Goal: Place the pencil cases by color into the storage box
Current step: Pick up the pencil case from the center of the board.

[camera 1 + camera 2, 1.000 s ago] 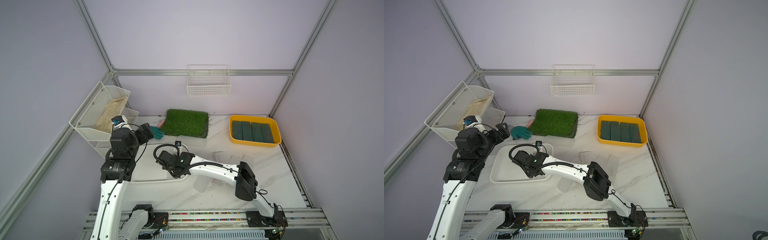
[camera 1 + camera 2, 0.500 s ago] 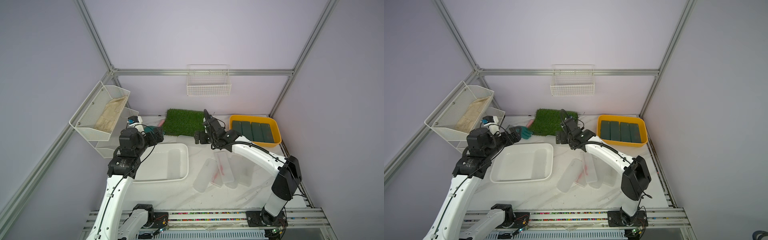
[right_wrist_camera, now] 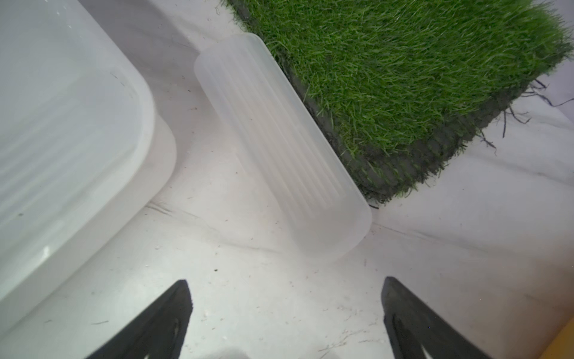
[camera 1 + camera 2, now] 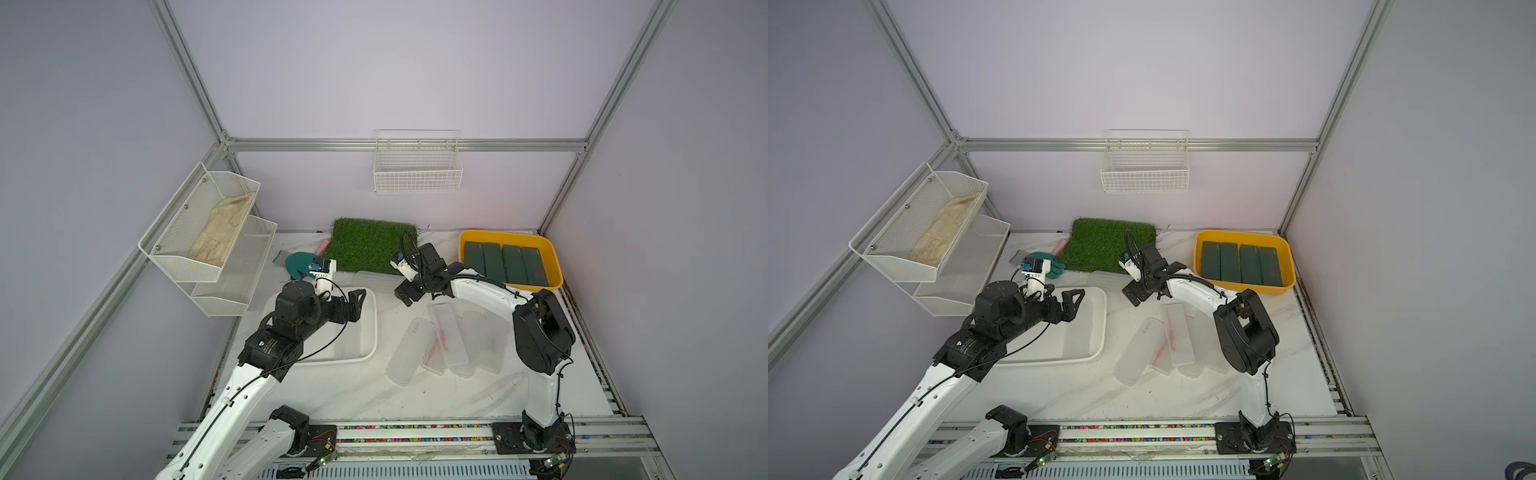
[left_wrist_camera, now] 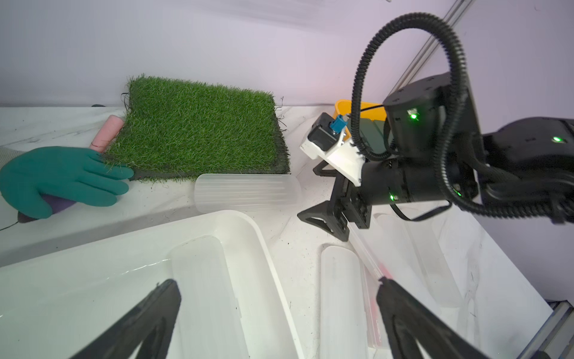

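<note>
I should bring my right gripper down and over the frosted pencil case's end by the grass mat's corner next and close it there, because that end is nearest its fingers.
Several dark green pencil cases (image 4: 505,262) lie side by side in the yellow storage box (image 4: 555,266) at the back right. One frosted white case (image 5: 205,295) lies in the white storage box (image 4: 372,328). My left gripper (image 4: 360,305) (image 5: 276,281) hovers open above that box's right end, holding nothing. Another frosted case (image 3: 279,146) (image 4: 374,277) rests against the grass mat's front edge. Just short of it, my right gripper (image 4: 402,297) (image 3: 285,279) is open over bare table. Several more frosted cases (image 4: 446,338) are piled right of the white box.
The green grass mat (image 4: 370,245) lies at the back centre, with a teal glove (image 4: 297,264) and a pink cylinder (image 4: 322,247) to its left. A two-tier wire shelf (image 4: 208,245) hangs on the left wall and a wire basket (image 4: 417,166) on the back wall.
My right arm swung from over the white box to the back, then came down in front of the mat. My left gripper moved from near the glove to above the white box.
</note>
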Controlling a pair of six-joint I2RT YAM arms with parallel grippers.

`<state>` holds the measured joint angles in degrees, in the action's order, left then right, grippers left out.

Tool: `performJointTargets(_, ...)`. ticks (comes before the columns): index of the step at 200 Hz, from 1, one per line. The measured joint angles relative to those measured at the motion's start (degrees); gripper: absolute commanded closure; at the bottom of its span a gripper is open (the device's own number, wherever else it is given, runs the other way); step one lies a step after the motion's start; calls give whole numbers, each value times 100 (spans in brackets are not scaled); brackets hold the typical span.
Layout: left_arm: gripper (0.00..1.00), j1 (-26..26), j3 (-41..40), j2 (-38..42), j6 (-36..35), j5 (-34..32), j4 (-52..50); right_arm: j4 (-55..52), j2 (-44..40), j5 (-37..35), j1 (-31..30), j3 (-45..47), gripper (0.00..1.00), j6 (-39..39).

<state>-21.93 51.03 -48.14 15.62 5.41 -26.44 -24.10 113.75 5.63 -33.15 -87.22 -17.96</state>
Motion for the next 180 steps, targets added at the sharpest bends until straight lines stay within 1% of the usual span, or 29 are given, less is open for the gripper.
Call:
performJointTargets(28,0,-28,-186,-74,-382,328,153,81,426,374,262,-380,3,-525)
performJointTargets(75,0,-35,-385,-254,-780,791,372,39,1137,684,282,-1019,3,-1165)
performJointTargets(140,0,-35,-409,-269,-949,940,501,-15,1904,848,295,-1593,3,-1456)
performJointTargets(180,0,-35,-485,-195,-992,938,516,-79,2052,852,317,-1746,3,-1517)
